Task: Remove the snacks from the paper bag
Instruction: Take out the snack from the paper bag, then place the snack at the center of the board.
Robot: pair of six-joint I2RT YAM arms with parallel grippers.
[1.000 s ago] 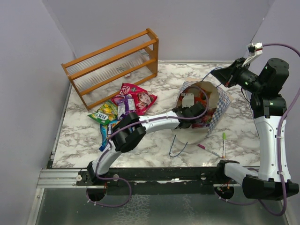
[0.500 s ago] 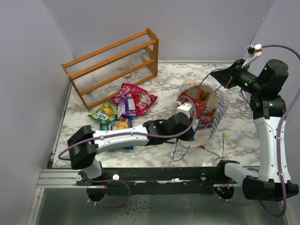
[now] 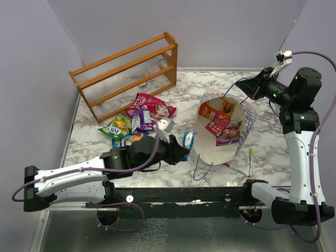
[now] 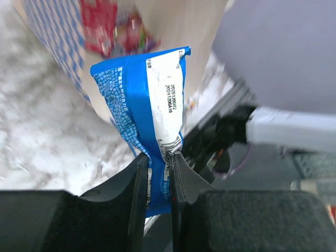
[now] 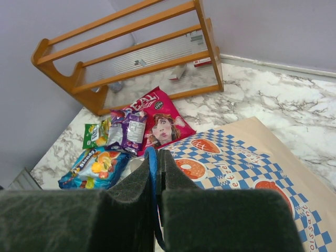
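Next, my left gripper swings outward and to the left in the top view over the green-yellow packet and lets go, since several packets lie piled there.
The cream paper bag [image 3: 239,137] with blue checks lies open at centre right; an orange, a red and a pink packet [image 3: 218,126] show inside it. My left gripper [image 3: 184,147] is shut on a blue snack packet [image 4: 149,105] just outside the bag's mouth, left of it. My right gripper [image 3: 242,84] is shut on the bag's blue cord handle [image 5: 151,163] and holds it up at the far side of the bag [image 5: 247,163]. Several packets lie in a pile [image 3: 139,119] on the table to the left: pink [image 5: 160,118], purple [image 5: 128,128], green-yellow [image 5: 93,134] and blue-orange [image 5: 92,168].
A wooden rack [image 3: 126,73] stands at the back left. A green marker [image 3: 250,160] and a pink marker [image 3: 231,168] lie right of the bag, near the front. The bag's other blue handle [image 3: 199,168] hangs loose on the marble in front.
My left arm has drawn back out of the bag to the left, bringing the blue packet with it. The bag's inside now shows. My right gripper has held still on the handle.
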